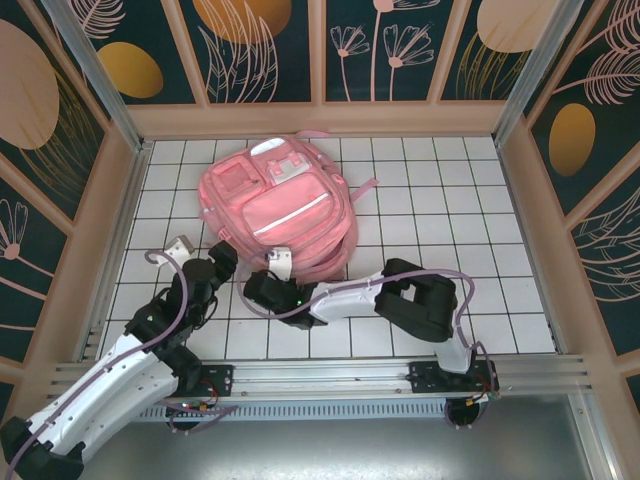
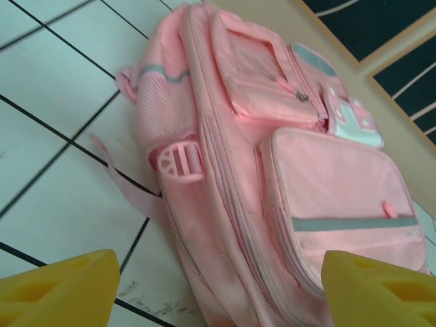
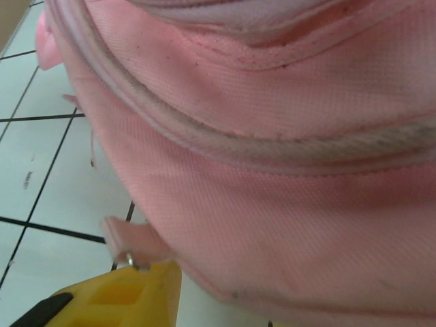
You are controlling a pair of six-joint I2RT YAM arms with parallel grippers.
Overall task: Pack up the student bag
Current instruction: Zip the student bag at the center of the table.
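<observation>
I will push the fingers of my right gripper outward, because the bag's hem beside the pull tab lies just outward. That will bring the hem in between the fingers.
The student bag (image 1: 280, 205) is a large pink backpack lying front-up on the white tiled table, with a pale reflective strip (image 2: 354, 223) across its front pocket. My left gripper (image 2: 218, 293) is at the bag's near left side. It is open, with its yellow fingers (image 2: 61, 289) far apart and the bag's zippered side seam lying between them. My right gripper (image 1: 275, 262) is pressed against the bag's near edge. One of its yellow fingers (image 3: 116, 296) touches a pink zipper pull tab (image 3: 133, 242) with a metal ring. The other finger is hidden by the fabric.
Wooden walls (image 1: 110, 200) and metal posts enclose the tiled table (image 1: 450, 200) on three sides. A metal rail (image 1: 330, 375) runs along the near edge. A loose pink strap (image 1: 366, 188) trails from the bag's right side, and another strap (image 2: 126, 187) lies on the tiles.
</observation>
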